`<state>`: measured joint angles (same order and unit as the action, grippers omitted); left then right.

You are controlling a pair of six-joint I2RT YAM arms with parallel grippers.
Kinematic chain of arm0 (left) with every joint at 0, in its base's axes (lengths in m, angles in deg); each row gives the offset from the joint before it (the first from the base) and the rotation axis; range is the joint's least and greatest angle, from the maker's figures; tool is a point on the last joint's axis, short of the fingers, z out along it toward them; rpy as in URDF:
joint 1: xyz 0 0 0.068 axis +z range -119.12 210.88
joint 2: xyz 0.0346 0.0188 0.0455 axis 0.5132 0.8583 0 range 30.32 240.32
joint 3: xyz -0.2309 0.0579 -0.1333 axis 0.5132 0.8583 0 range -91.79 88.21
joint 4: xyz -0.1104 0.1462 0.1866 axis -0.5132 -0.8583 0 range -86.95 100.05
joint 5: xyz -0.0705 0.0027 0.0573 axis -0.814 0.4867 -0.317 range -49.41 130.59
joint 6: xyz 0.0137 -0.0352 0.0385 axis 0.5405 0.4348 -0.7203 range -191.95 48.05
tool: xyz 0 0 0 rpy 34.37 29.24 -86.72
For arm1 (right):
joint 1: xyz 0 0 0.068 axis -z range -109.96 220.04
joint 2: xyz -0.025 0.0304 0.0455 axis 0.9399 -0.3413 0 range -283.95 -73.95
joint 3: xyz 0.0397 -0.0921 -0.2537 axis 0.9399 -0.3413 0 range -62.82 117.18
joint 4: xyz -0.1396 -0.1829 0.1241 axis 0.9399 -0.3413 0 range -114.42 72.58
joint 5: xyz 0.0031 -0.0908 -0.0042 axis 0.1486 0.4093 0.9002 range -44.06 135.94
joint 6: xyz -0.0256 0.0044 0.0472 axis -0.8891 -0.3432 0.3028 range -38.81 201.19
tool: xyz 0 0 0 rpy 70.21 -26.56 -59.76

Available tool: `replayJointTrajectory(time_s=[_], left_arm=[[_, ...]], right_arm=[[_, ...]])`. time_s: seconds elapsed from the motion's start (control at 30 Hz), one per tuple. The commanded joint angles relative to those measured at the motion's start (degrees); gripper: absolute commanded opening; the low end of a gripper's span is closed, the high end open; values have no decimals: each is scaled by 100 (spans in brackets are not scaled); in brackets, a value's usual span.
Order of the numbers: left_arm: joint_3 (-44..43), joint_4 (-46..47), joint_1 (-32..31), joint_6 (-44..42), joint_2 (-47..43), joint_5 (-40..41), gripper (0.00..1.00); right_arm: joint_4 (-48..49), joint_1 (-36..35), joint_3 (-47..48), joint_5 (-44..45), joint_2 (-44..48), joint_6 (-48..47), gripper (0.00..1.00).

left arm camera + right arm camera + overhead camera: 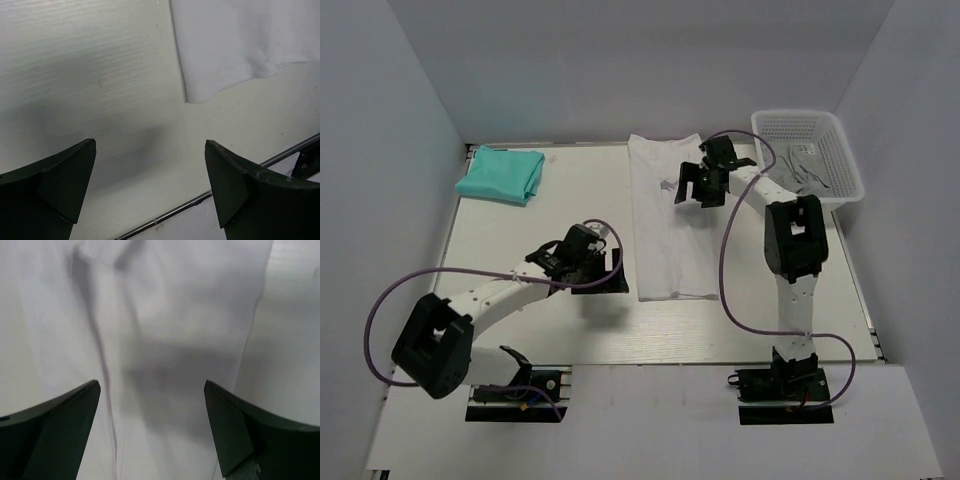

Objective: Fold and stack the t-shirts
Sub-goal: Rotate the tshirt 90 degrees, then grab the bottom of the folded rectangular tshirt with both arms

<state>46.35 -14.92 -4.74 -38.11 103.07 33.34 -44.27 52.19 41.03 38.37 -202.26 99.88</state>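
Observation:
My left gripper moves across and down onto the white t-shirt's near corner [641, 297] [191, 99] next. That corner lies below the fingers and to their right in the top view.
A white t-shirt [668, 228] lies on the table as a long narrow strip running from the back to the middle. A teal t-shirt [501, 175] lies folded at the back left. My right gripper [698, 186] hovers open and empty over the upper part of the white t-shirt, whose creased cloth [165, 320] fills the right wrist view. My left gripper [582, 258] is open and empty over bare table, left of the strip's near end. The left wrist view shows the white shirt's near corner [235, 45] ahead of the open fingers.
A white plastic mesh basket [807, 155] stands at the back right with something pale inside. White walls close the left, back and right sides. The table's front edge with a metal rail [210, 195] runs close to the left gripper.

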Motion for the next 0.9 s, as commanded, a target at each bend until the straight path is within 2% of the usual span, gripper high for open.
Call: replayJointTrajectory(time_s=[0.0,0.03,0.1,0.13,0.2,0.23,0.33,0.4,0.6,0.67,0.77,0.8,0.87], left_arm=[[-243,89,-112,-203,344,-559,100],[-330,89,-164,-203,432,-559,100],[-418,89,-217,-255,565,-444,100],[-488,89,-287,-256,660,-444,100],[-550,247,-349,-317,818,-523,100],[-551,299,-410,-317,889,-523,100],[-603,440,-533,-369,1231,-628,100],[-743,441,-595,-423,1434,-577,96],[-1165,388,-719,-536,2224,-348,69],[-1253,388,-719,-537,2366,-348,59],[-1315,388,-719,-607,2550,-348,50],[-1315,388,-719,-668,2551,-348,43],[-1368,388,-719,-730,2621,-409,36]], right_arm=[[467,-219,-1211,-245,1456,-104,90],[609,-228,-1871,-210,2250,-68,90],[1099,-237,-2859,-166,2791,178,90],[1164,-272,-3767,-148,3516,465,90],[1322,-281,-4336,-69,3978,696,90],[1358,-281,-5052,-34,4563,966,90],[1183,-272,-5742,-7,5148,1179,90],[1112,-272,-6252,1,5560,1276,90],[1322,-263,-7247,-367,6169,1461,90],[1419,-263,-7422,-490,6178,1479,90],[1656,-263,-7529,-648,6020,1400,90],[1666,-263,-7538,-649,5846,1391,90],[1771,-272,-7555,-675,5686,1408,88]])
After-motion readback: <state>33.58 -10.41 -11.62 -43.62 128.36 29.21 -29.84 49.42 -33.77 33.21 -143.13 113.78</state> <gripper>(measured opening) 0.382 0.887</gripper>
